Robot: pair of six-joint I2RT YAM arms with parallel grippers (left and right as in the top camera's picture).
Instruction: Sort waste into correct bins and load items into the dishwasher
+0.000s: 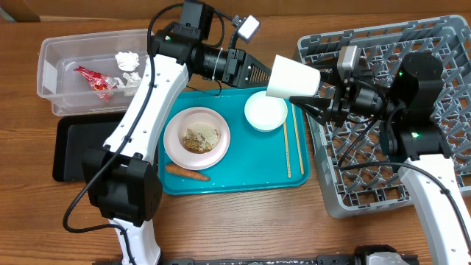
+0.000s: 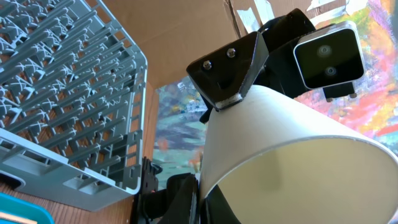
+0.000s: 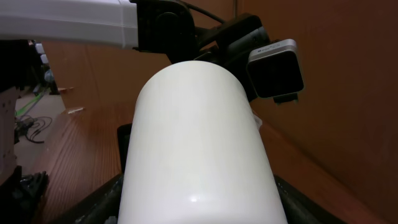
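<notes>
I should next swing my right gripper away from the teal tray, tilt down and release the cup [image 1: 293, 76] onto the rack's side [image 1: 458, 149] opposite the tray, as the rack has empty pegs.
A small white cup [image 1: 293, 76] hangs in the air between both arms, over the gap between the teal tray and the grey dish rack [image 1: 441, 44]. My left gripper [image 1: 268, 73] is shut on its rim, with one finger inside the cup [image 2: 298, 149]. My right gripper [image 1: 313, 87] flanks the cup's body [image 3: 199, 143], fingers pressed on both sides. A white plate [image 1: 174, 140] holds beige food scraps [image 1: 200, 137]. A white bowl [image 1: 266, 112], chopsticks [image 1: 288, 147] and an orange carrot [image 1: 188, 174] lie on the teal tray.
The teal tray [image 1: 243, 173] lies at the centre. A clear tub [image 1: 55, 81] at back left holds a red wrapper [image 1: 94, 79] and white tissue [image 1: 127, 60]. A black tray [image 1: 73, 147] sits in front of it. The rack also shows in the left wrist view [image 2: 68, 93].
</notes>
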